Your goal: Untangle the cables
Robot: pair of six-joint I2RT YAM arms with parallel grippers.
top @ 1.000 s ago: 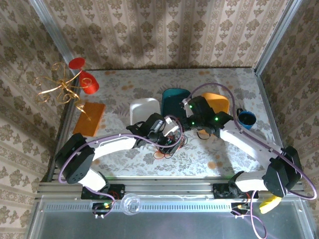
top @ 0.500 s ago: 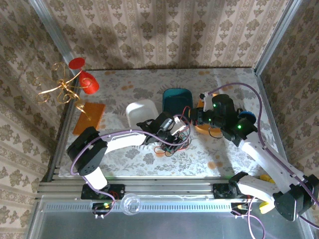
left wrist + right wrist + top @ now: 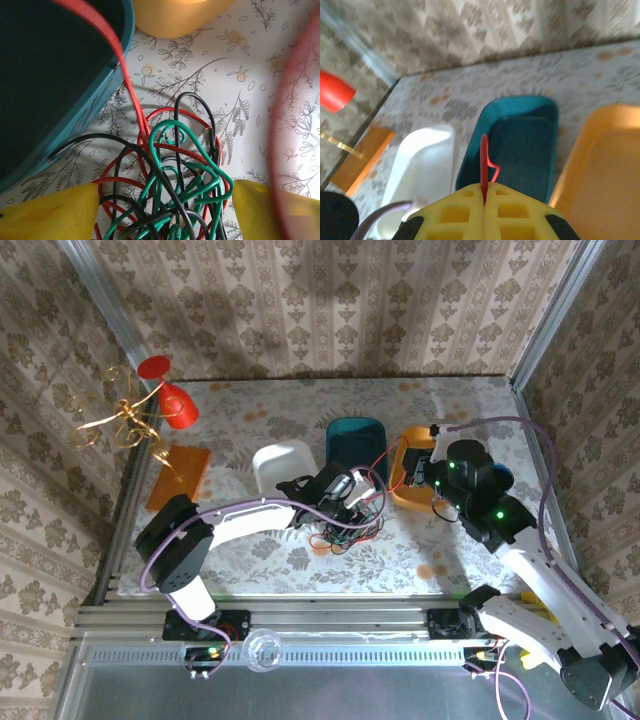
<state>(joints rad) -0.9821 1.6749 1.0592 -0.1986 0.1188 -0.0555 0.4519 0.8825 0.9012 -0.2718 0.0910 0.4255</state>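
Observation:
My right gripper pulls outward next, then goes down into the orange bin below it and releases.
The cables lie as a tangle of red, green and black wires on the flowered table, in front of the teal bin. My left gripper sits over the tangle. In the left wrist view its yellow fingers stand wide open on either side of the bundle. A red cable runs taut from the tangle up over the teal bin to my right gripper. In the right wrist view that gripper is shut, with the red cable pinched between its pads.
A white bin stands left of the teal one and an orange bin right of it, under the right wrist. A red cup on a gold stand and an orange slab are at the far left. Patterned walls close three sides.
My right gripper has pulled away to the right with the red cable, drawing it out of the tangle. My left gripper's jaws have stayed open over the bundle.

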